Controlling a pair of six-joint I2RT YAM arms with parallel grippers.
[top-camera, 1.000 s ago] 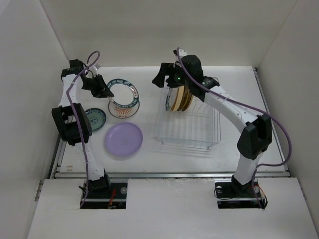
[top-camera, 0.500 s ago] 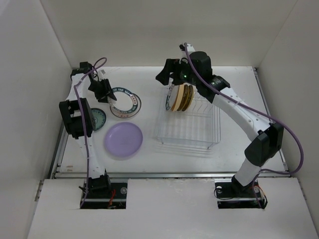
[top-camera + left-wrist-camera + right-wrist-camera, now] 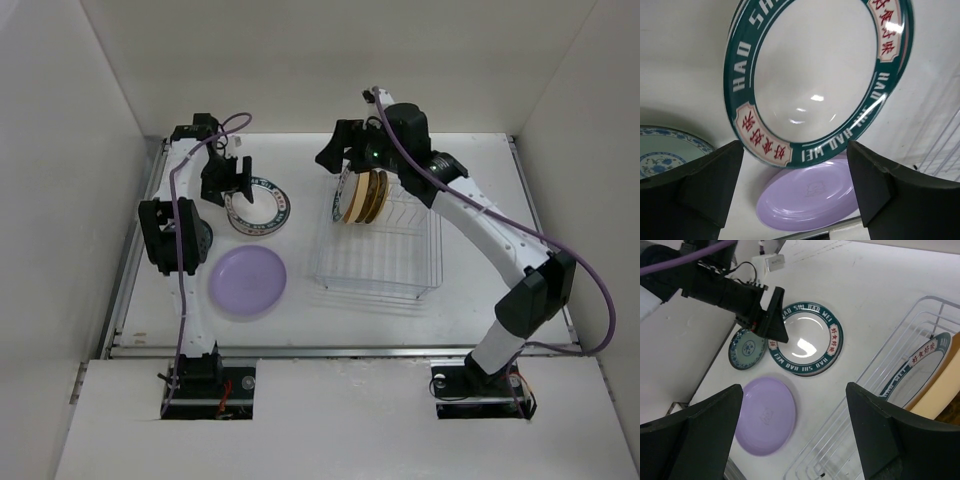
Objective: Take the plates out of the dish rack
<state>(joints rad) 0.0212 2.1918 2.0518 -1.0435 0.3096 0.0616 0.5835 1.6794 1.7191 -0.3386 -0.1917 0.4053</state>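
The end brown plate's rim (image 3: 383, 191) is below my right gripper, to its right in the top view. I will move there next and go down, as the rack's empty slots give my fingers room.
A white plate with a teal lettered rim (image 3: 258, 207) (image 3: 815, 75) lies on top of another plate. My left gripper (image 3: 232, 192) (image 3: 796, 186) hovers at its far-left edge, open, with nothing between the fingers. A lavender plate (image 3: 247, 282) (image 3: 765, 415) and a small teal patterned plate (image 3: 747, 348) (image 3: 660, 150) lie nearby. The dish rack (image 3: 380, 265) (image 3: 890, 347) holds upright plates (image 3: 362, 195) at its far end: a teal-rimmed one (image 3: 920, 370) and several yellowish-brown ones. My right gripper (image 3: 332, 152) (image 3: 796, 435) hangs open above the rack's far-left corner.
White walls close in the table on the left, back and right. The left arm's elbow (image 3: 170, 235) hangs over the small patterned plate. The rack's near half stands without dishes.
My left gripper has opened and let go of the teal-rimmed plate, which went from tilted to resting on another plate. The left arm shifted right. The right arm rose slightly.
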